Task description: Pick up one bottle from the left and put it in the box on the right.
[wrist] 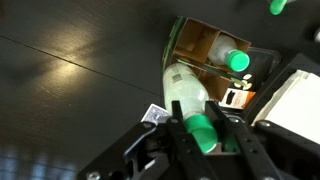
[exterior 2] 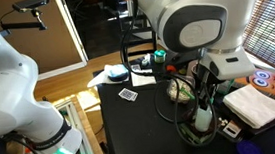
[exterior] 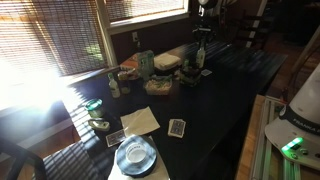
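Note:
The bottle hangs over the box, so my gripper lowers it into the box's cell (exterior 2: 199, 131) (wrist: 192, 74) beside the second bottle next, to release the green cap.
My gripper (wrist: 205, 128) is shut on a slim translucent bottle (wrist: 183, 90) with a green cap, gripping it near the neck. The bottle hangs upright over a small low dark box (wrist: 190, 42) with a brownish inside. A second green-capped bottle (wrist: 232, 60) stands in that box. In both exterior views the gripper (exterior 2: 201, 93) (exterior: 201, 58) holds the bottle (exterior 2: 201, 114) just above the box (exterior 2: 196, 135), which is at the far end of the dark table in exterior view 1 and at the near end in exterior view 2. I cannot tell whether the bottle's base touches the box.
A playing card (wrist: 155, 113) lies beside the box, and others (exterior: 177, 127) (exterior 2: 127, 94) lie on the table. An orange flat box (exterior: 140, 120), a bluish plate (exterior: 135, 155), an upright green carton (exterior: 146, 65) and a white folded item (exterior 2: 255, 105) stand around.

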